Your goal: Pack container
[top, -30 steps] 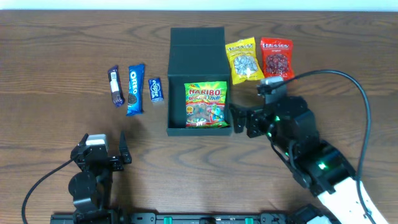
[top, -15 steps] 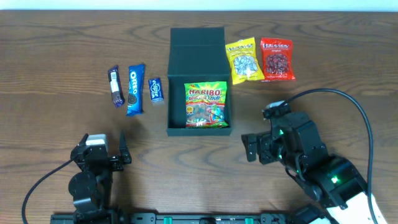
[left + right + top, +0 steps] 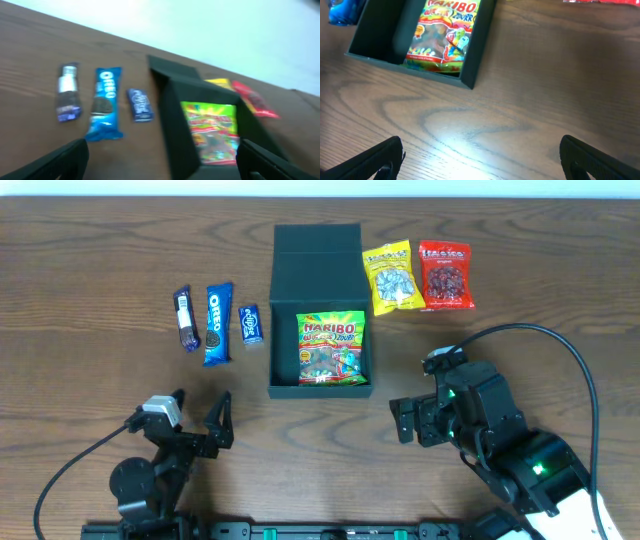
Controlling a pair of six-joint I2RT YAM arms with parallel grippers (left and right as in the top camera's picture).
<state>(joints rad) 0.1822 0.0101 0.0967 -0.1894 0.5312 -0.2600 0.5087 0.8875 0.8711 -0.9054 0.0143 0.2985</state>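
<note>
The left gripper first reaches outward over the Oreo pack outside the container next, tilts downward and lowers onto its middle (image 3: pixel 218 325) (image 3: pixel 105 103), to get the pack.
The container (image 3: pixel 283 330) is a dark teal box lying open mid-table, its flap lid (image 3: pixel 317 240) folded back. A Haribo bag (image 3: pixel 331 348) lies inside it. My left gripper (image 3: pixel 200 415) stands open at the front left, angled toward the box. In the left wrist view the left gripper (image 3: pixel 162 167) has the container (image 3: pixel 175 115) and the Haribo bag (image 3: pixel 210 130) ahead. My right gripper (image 3: pixel 400 420) is open over bare wood, right of the box's front corner. In the right wrist view the right gripper (image 3: pixel 482 165) holds nothing, and the container (image 3: pixel 477 55) lies ahead.
Left of the box lie a dark bar (image 3: pixel 185 318), an Oreo pack (image 3: pixel 217 323) and a small blue packet (image 3: pixel 251 324). A yellow packet (image 3: pixel 391 277) and a red packet (image 3: pixel 445 275) lie at its back right. The right arm's cable (image 3: pixel 560 330) arcs above the table.
My right gripper has pulled back from the box's right side toward the table's front. My left gripper has swung to the right, toward the box.
</note>
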